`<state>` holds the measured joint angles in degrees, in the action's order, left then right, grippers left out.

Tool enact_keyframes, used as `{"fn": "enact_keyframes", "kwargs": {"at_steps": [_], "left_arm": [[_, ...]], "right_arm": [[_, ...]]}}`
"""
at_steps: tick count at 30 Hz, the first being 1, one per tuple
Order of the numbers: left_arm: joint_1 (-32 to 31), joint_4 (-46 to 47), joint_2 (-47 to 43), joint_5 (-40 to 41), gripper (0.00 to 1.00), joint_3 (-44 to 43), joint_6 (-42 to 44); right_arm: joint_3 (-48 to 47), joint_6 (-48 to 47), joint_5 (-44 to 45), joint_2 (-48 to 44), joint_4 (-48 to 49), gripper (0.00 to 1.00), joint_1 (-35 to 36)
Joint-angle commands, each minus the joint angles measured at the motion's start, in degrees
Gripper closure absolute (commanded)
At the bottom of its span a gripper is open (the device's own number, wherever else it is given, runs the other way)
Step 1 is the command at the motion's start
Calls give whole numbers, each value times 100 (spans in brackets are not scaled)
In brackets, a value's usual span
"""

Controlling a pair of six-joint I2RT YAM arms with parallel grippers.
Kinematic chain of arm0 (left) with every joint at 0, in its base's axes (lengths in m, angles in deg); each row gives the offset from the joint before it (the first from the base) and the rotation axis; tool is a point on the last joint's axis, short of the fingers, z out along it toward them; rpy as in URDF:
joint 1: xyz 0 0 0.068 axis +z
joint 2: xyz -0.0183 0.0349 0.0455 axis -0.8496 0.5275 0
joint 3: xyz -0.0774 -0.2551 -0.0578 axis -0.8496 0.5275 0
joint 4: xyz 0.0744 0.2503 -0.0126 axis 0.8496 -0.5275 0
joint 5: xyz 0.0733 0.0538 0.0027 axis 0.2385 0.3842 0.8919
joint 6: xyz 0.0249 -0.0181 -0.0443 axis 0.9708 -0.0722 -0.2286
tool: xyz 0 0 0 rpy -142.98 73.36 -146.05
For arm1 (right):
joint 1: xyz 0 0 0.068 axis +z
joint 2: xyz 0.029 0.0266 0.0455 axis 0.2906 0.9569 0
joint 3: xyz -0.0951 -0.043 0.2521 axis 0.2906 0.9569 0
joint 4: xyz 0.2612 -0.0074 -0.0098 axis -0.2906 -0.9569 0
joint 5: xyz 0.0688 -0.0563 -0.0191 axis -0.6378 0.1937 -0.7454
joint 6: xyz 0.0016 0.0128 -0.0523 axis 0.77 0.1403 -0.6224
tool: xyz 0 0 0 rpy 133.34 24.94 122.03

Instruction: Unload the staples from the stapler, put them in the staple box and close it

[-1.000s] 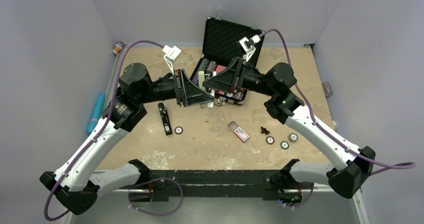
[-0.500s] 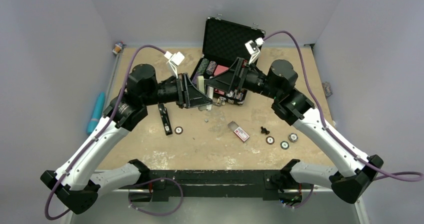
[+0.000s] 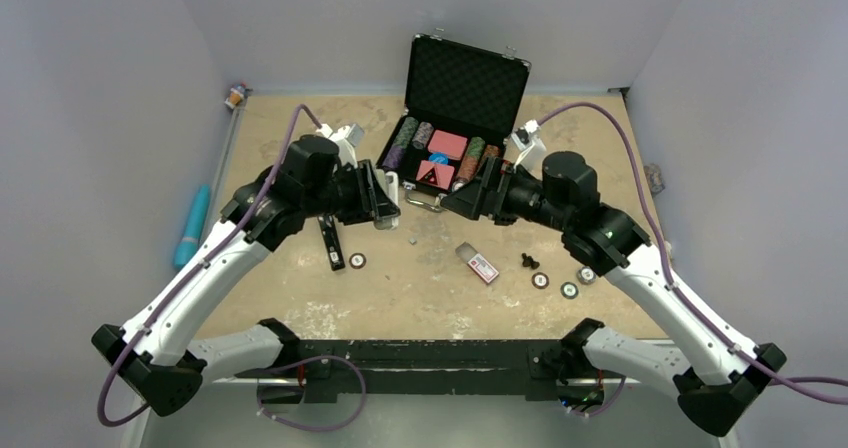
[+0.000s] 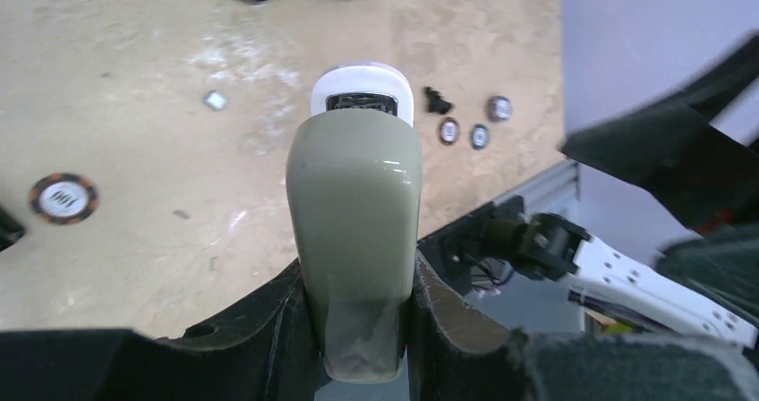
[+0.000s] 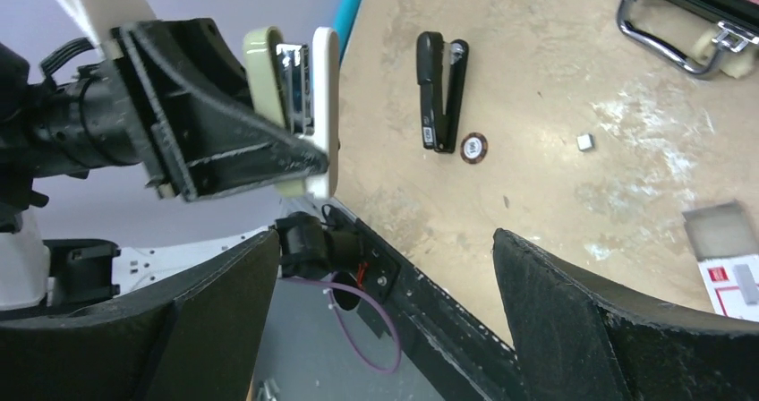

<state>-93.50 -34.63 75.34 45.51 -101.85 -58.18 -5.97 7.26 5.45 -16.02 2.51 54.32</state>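
The table is empty between the stapler and the case handle [image 3: 380, 230] [image 4: 97, 88]. I will next tilt my left gripper down and lower the pale grey-green bar onto the table there.
The slim black stapler [image 3: 330, 238] lies flat on the table, left of centre; the right wrist view also has the stapler [image 5: 440, 92], with nothing touching it. My left gripper [image 3: 385, 203] hovers just above and right of it, shut on a pale grey-green bar [image 4: 356, 204] with a white end. The right wrist view shows the bar [image 5: 265, 70] clamped in that gripper [image 4: 360, 276]. My right gripper [image 3: 455, 203] faces it across a gap. This gripper [image 5: 385, 240] is open with nothing between its fingers. A small metal piece [image 3: 411, 237] lies on the table between the grippers.
An open black case [image 3: 465, 78] of poker chips stands at the back centre. A small red-and-white labelled box [image 3: 480, 264] lies mid-table. Loose chips [image 3: 357, 260] [image 3: 568, 290] and a small black part [image 3: 529, 261] lie near it. A blue object [image 3: 190, 226] lies beyond the table's left edge.
The right gripper has opened, let go of the bar and drawn back to the right. Both arms have come down lower. The left gripper keeps its hold on the bar.
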Motion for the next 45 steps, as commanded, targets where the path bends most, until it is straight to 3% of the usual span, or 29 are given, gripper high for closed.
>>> {"fn": "enact_keyframes", "kwargs": {"at_steps": [1, 10, 19, 32, 45], "left_arm": [[68, -607, 299, 1094, 100, -70, 107], [145, -1185, 1399, 2194, 100, -290, -422], [337, -1293, 3045, 2618, 100, -655, -916], [869, -639, 4300, 2113, 100, -725, -1265], [1046, -456, 4682, 1913, 100, -858, -1185]], "right_arm": [[0, -124, 421, -352, -414, 7, -7], [120, -235, 833, -627, -974, 7, -8], [-50, -440, 915, -539, -1292, 7, -6], [-320, -720, 1210, -310, -1611, 8, -13], [-684, -1143, 1246, 371, -1676, 8, -16]]}}
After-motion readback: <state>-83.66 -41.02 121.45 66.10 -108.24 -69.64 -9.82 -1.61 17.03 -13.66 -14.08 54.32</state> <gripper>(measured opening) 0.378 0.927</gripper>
